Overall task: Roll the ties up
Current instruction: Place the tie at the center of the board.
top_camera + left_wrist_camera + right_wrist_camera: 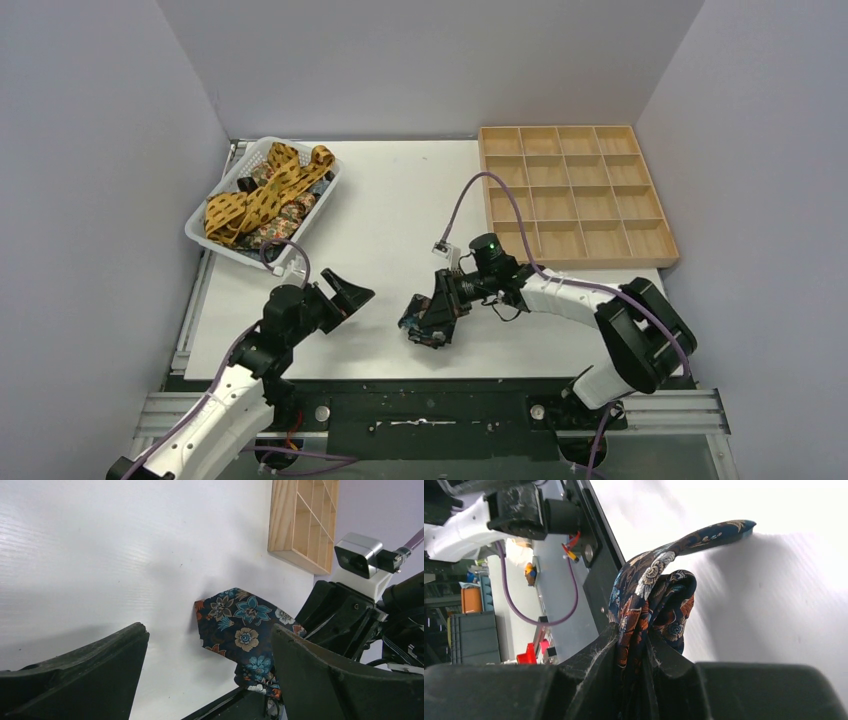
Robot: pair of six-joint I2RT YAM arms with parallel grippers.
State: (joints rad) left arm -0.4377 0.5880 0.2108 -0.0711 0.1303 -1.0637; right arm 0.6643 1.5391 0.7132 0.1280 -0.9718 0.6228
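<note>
I should gently move my right gripper outward and slightly to the left in the top view next, over the bare tabletop, and let go of the tie, because that spot is clear.
A dark navy floral tie [418, 330] is bunched into a loose roll near the table's front edge. My right gripper [437, 312] is shut on it. In the right wrist view the folded tie [651, 595] rises from between the two fingers of the gripper [634, 640], with one end curling off to the right. My left gripper [345, 295] stands open a little to the left of the roll, touching nothing. Through its wide jaws, the left wrist view of that gripper [209, 630] shows the tie [240, 625] held up above the white table.
A white basket [200, 235] at the back left holds mustard-yellow spotted ties [255, 195] and more floral ones. A wooden tray of compartments [575, 195] sits at the back right, and its corner [300, 525] shows in the left wrist view. Purple cables loop off both arms.
</note>
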